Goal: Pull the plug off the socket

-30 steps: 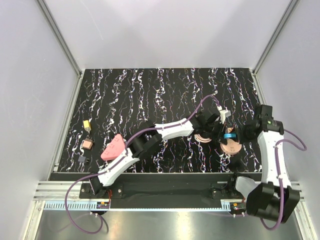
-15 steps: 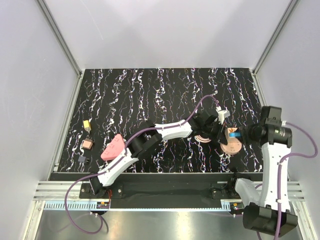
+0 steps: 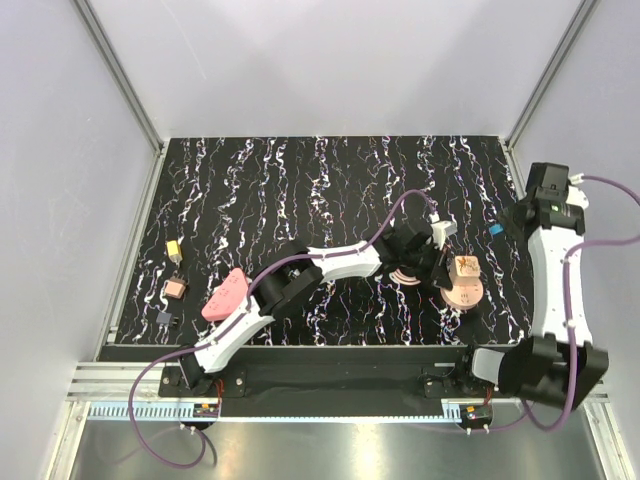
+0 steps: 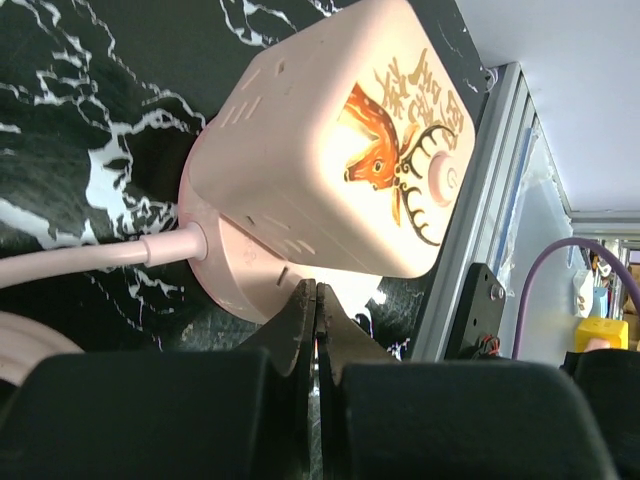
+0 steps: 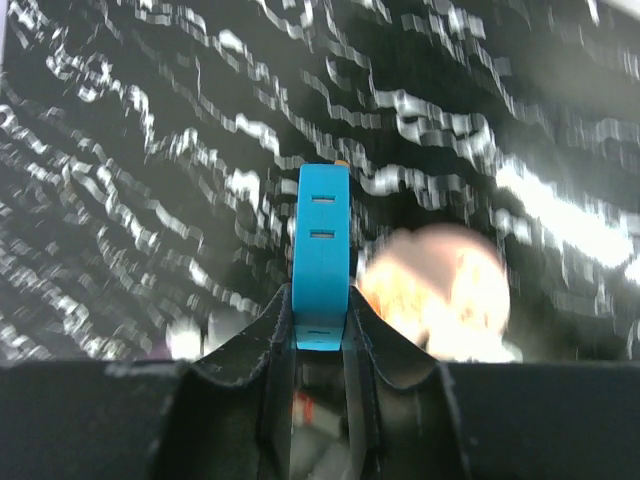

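Note:
The blue plug is already pulled out. My right gripper needs to lower it down and outward onto the bare tabletop beyond the socket and release it.
The socket (image 3: pixel 464 279) is a pink cube on a round base, with a deer drawn on its top face (image 4: pixel 340 140). My left gripper (image 3: pixel 440 277) is shut and empty, its tips (image 4: pixel 316 292) pressed against the socket's round base. The plug (image 3: pixel 495 229) is a small blue block, out of the socket and up in the air to the socket's upper right. My right gripper (image 3: pixel 500 229) is shut on it. In the right wrist view the blue plug (image 5: pixel 323 235) stands between the fingers of the right gripper (image 5: pixel 320 312), with the socket (image 5: pixel 440 290) blurred far below.
The socket's pink cable (image 4: pixel 90 262) runs to a coil (image 3: pixel 405 276) beside it. A pink wedge (image 3: pixel 226 295), a yellow plug (image 3: pixel 173 249), a brown block (image 3: pixel 174 288) and a small black part (image 3: pixel 165 318) lie at the left. The metal rail (image 4: pixel 490 200) edges the table near the socket.
The right gripper pulled the blue plug off the top of the socket and carried it up and away to the right. The left gripper stayed against the socket's base.

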